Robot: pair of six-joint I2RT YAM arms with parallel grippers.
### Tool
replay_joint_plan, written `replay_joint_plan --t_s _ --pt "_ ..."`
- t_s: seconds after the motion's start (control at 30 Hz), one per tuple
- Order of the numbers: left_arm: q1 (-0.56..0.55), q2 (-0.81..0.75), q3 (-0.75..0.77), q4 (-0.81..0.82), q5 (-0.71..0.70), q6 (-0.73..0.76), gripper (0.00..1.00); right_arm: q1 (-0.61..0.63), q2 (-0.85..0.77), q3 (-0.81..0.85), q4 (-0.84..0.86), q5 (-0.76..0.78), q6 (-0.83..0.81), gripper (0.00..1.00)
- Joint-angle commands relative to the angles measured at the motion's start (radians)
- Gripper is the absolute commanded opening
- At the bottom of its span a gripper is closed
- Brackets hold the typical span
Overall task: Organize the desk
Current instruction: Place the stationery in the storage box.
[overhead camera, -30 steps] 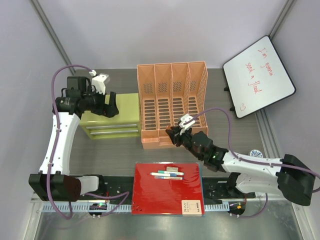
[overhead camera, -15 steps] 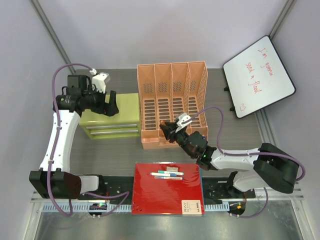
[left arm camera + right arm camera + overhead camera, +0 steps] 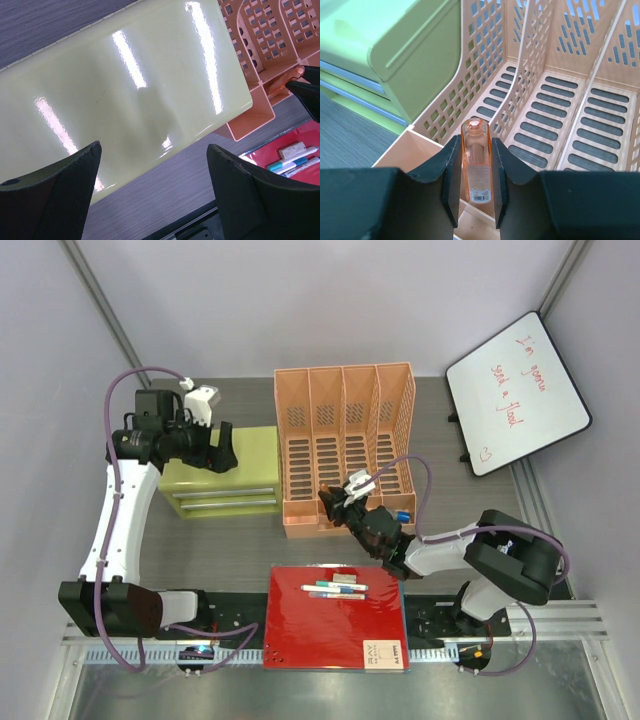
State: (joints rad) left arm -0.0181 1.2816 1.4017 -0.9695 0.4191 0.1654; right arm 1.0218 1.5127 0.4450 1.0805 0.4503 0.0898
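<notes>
I will next lower my right gripper slightly at the low front section (image 3: 329, 518) (image 3: 482, 205) beside the rack's cabinet-end section. The upright highlighter is already lined up with the opening of the low front section.
The desk (image 3: 240, 550) is a dark grey wood-grain top. My right gripper (image 3: 335, 502) (image 3: 475, 142) is shut on a small translucent orange highlighter (image 3: 476, 160) with a barcode label, held upright between the pads. It hovers over the low front compartments at the left end of the orange mesh file rack (image 3: 345, 430) (image 3: 570, 75). My left gripper (image 3: 222, 448) (image 3: 154, 150) stands wide open with nothing between its fingers, above the front edge of the lime-green drawer cabinet (image 3: 250, 455) (image 3: 125, 90).
A red folder (image 3: 335, 625) lies at the near edge with markers and an eraser (image 3: 335, 589) on it. A whiteboard (image 3: 517, 390) with red writing leans at the back right. The green cabinet (image 3: 380, 40) stands tight against the rack's left side.
The right arm has swung left along the rack's front with the highlighter in its grip, its elbow folding in. The left arm has barely shifted.
</notes>
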Motion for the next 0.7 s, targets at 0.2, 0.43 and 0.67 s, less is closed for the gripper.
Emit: replay_joint_plan --t_s 0.2,0.43,0.67 --pt "0.006 0.002 0.013 0.003 0.003 0.022 0.86 0.004 0.095 0.014 0.18 0.102 0.002 0.01" --pt "0.007 -0.001 0.01 0.002 -0.003 0.028 0.86 0.004 0.13 0.006 0.197 0.106 0.008 0.01" --pt "0.009 -0.001 0.016 -0.001 0.001 0.026 0.86 0.004 0.136 -0.015 0.197 0.114 0.028 0.04"
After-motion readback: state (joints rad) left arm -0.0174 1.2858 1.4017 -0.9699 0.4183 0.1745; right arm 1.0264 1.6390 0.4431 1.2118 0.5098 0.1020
